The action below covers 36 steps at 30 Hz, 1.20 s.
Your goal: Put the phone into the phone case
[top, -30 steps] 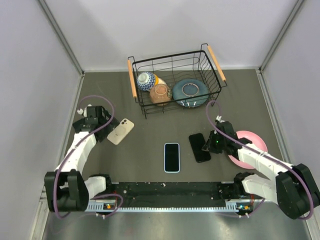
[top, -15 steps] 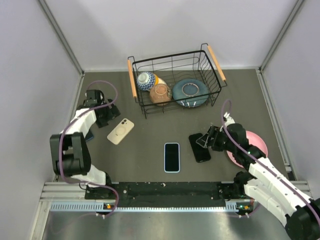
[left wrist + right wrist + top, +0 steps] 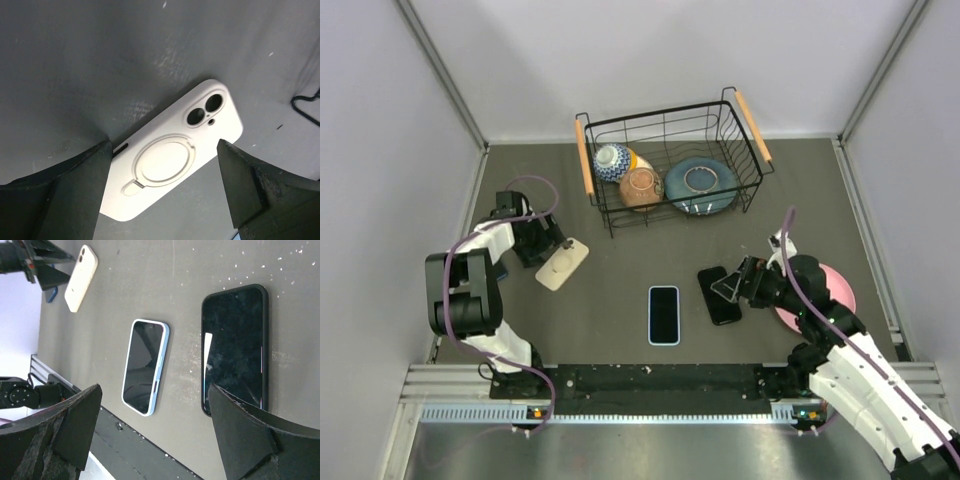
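The robot's left gripper needs to turn and go down over the cream phone case (image 3: pixel 562 264) next, with a finger beside each long edge, because the case lies at a slant.
A cream phone case (image 3: pixel 562 264) with a ring stand lies back up at the left; it also shows as the case (image 3: pixel 170 160) in the left wrist view. My left gripper (image 3: pixel 550 244) hangs open just over its left end, and the left gripper (image 3: pixel 162 145) has a finger on either side without touching. A phone with a light blue rim (image 3: pixel 663 314) lies screen up at the centre. Beside it lies a black phone (image 3: pixel 719 294), also screen up. My right gripper (image 3: pixel 731 285) is open above the black phone's right edge, holding nothing. The right wrist view shows the black phone (image 3: pixel 232 347), the blue-rimmed phone (image 3: pixel 145 365) and the right gripper (image 3: pixel 154 390).
A wire basket (image 3: pixel 660 110) with wooden handles holds several bowls at the back. A pink plate (image 3: pixel 842 290) lies partly under my right arm. A small blue object (image 3: pixel 500 271) sits by the left wall. Grey walls close in three sides.
My right gripper opened off the black phone and the arm lifted and drew back slightly. The left arm swung round and its open gripper moved right, over the cream case's end.
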Motion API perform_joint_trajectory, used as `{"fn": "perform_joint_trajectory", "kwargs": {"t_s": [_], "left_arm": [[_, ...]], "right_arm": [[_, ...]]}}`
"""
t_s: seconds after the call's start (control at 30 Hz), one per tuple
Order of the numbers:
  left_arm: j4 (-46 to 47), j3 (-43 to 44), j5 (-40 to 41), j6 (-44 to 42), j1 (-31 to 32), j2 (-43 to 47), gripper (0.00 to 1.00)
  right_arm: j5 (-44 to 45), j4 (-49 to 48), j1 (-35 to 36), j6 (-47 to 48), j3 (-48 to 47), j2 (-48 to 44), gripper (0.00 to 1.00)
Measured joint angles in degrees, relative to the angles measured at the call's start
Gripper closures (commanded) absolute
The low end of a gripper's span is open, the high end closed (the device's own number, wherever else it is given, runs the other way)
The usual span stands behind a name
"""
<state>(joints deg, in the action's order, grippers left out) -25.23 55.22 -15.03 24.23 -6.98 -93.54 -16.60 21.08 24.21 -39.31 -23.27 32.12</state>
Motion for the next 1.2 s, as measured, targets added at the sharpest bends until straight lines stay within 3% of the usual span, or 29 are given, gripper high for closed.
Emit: {"fn": "perform_joint_trajectory", "kwargs": {"t_s": [0.17, 0.4, 0.57, 0.93, 1.2], "left_arm": [[1.2, -4.2, -1.5, 0.0, -0.2, 2.8, 0.10], [-0.3, -14.8, -4.2, 0.3, 2.5, 15.1, 0.10], [-3.5, -16.0, 1.0, 0.2, 7.6, 21.3, 0.07], [-9.3, -6.8, 17.9, -0.3, 20.8, 12.1, 0.01], [-9.8, -4.6, 22.0, -0.9, 22.6, 7.5, 0.03]], "right_arm": [[-0.1, 0.7, 0.0, -0.4, 0.0, -3.4, 0.13], [-1.0, 2.9, 0.0, -0.2, 0.1, -4.5, 0.13], [-1.5, 3.5, 0.0, -0.1, 1.5, -7.1, 0.13], [-2.1, 4.0, 0.0, 0.3, 1.6, -7.8, 0.12], [-2.1, 4.3, 0.0, 0.8, 1.6, -8.0, 0.12]]}}
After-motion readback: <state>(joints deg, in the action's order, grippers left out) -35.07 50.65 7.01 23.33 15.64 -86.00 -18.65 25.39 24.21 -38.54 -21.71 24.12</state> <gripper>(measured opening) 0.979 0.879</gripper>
